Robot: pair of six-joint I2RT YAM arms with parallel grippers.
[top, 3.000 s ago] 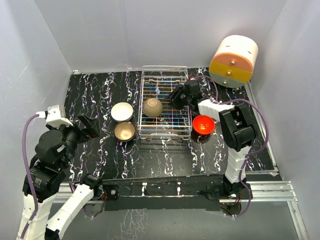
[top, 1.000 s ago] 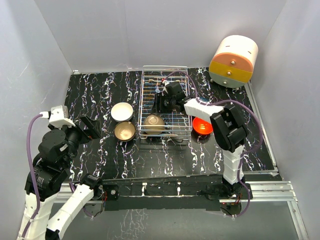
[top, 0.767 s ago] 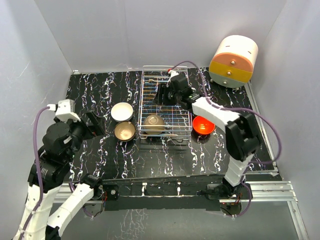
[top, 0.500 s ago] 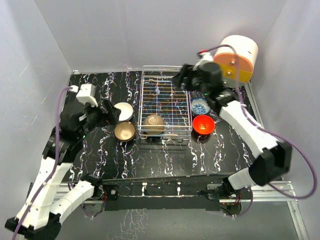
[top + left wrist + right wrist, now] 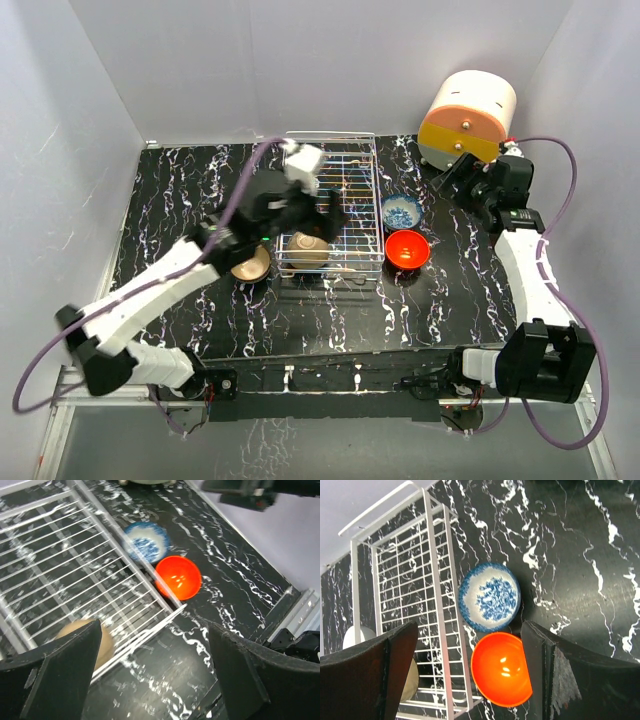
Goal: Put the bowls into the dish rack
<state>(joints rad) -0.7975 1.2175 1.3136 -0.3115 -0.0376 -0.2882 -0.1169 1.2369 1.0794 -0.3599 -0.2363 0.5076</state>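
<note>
My left gripper moves to the right in the top view and down onto the blue-patterned bowl's near rim (image 5: pixel 411 228) next, because that bowl stands outside the rack (image 5: pixel 330 190).
The wire dish rack (image 5: pixel 330 190) stands mid-table. A tan bowl (image 5: pixel 308 246) lies in its front left part; it also shows in the left wrist view (image 5: pixel 82 639) and the right wrist view (image 5: pixel 410 680). The red-orange bowl (image 5: pixel 407 247) sits on the table right of the rack (image 5: pixel 178 577) (image 5: pixel 502 669). A dark-rimmed bowl (image 5: pixel 250 263) sits left of the rack, partly under my left arm. The white bowl (image 5: pixel 357 635) peeks out beyond the rack. My left gripper (image 5: pixel 330 214) (image 5: pixel 150 680) hangs open and empty over the rack. My right gripper (image 5: pixel 455 183) (image 5: pixel 470 680) is open and empty, high at the right.
A blue-patterned white bowl (image 5: pixel 400 210) (image 5: pixel 490 596) sits just behind the red one, against the rack's right side. A cream-and-orange cylindrical box (image 5: pixel 466 122) stands at the back right, close to my right arm. White walls enclose the black marbled table (image 5: pixel 480 270).
The tan bowl has shifted to the rack's front. My right arm has pulled out of the rack to the back right. My left arm has swung from the far left over the rack.
</note>
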